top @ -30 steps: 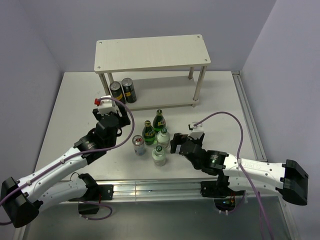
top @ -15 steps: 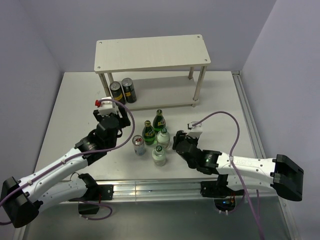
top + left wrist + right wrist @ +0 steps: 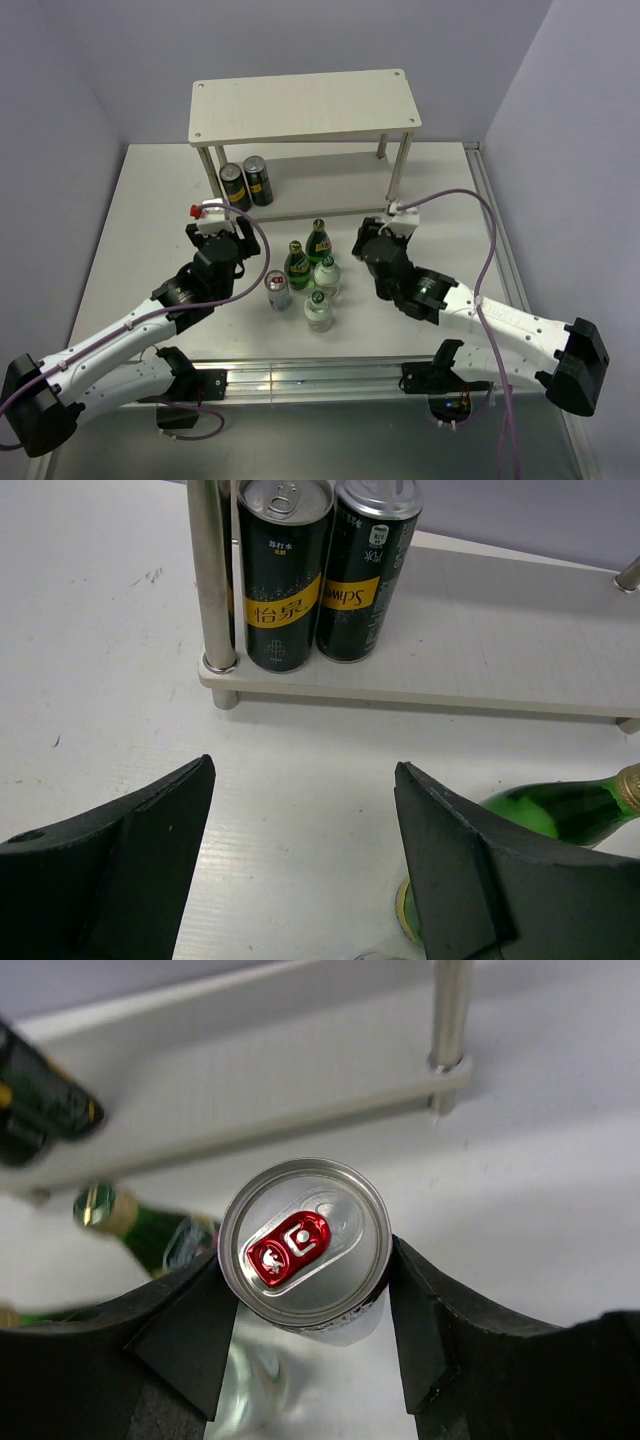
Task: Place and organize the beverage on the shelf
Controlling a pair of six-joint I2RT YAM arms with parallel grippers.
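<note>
My right gripper will next carry the silver can with the red tab outward over the bare end of the shelf's lower board, away from the black cans, and release it there.
The shelf stands at the back, with two black cans on the left of its lower board. On the table in front are two green bottles, two clear bottles and one silver can. My right gripper is shut on another silver can with a red tab, held upright off the table in front of the shelf's right leg. In the top view that can is hidden under the gripper. My left gripper is open and holds nothing. It faces the black cans, with a green bottle at its right.
The shelf's top board holds nothing. The lower board's middle and right part is bare. A metal rail runs along the table's right edge. Purple cables loop over both arms.
My right gripper has shut on a silver can and carried it up and back toward the shelf's right side. My left gripper has barely moved.
</note>
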